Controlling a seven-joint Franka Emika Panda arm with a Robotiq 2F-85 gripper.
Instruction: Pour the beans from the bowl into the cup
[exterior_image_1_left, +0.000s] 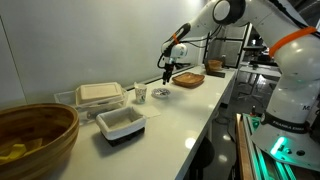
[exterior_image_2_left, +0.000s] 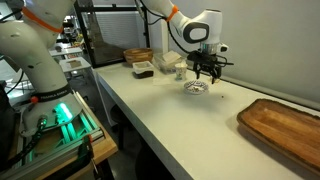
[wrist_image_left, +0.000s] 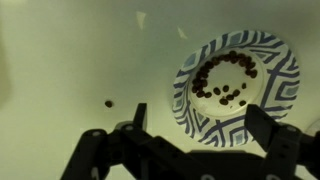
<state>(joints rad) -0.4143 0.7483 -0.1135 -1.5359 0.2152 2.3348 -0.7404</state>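
Note:
One open finger of my gripper hangs well over the bowl's inside (exterior_image_1_left: 167, 90), so my gripper will next move almost straight down, onto the bowl's rim on the side nearest the loose bean.
The bowl (wrist_image_left: 262, 92) is a small white dish with a blue patterned rim, and dark beans (wrist_image_left: 225, 80) lie in it. It stands on the white table in both exterior views (exterior_image_1_left: 160, 94) (exterior_image_2_left: 196, 88). My gripper (wrist_image_left: 198, 120) is open and hovers just above the bowl, with its fingers spanning the bowl's near rim and touching nothing. It also shows in both exterior views (exterior_image_1_left: 168, 68) (exterior_image_2_left: 206, 72). The small pale cup (exterior_image_1_left: 141, 94) stands beside the bowl in both exterior views (exterior_image_2_left: 179, 72). It is only partly in the wrist view.
A flat brown tray (exterior_image_1_left: 190, 78) (exterior_image_2_left: 285, 128) lies beyond the bowl. A white tub (exterior_image_1_left: 120, 123), a lidded clear container (exterior_image_1_left: 100, 95) and a large brown bowl (exterior_image_1_left: 35, 135) stand along the table. One loose bean (wrist_image_left: 108, 102) lies on the table.

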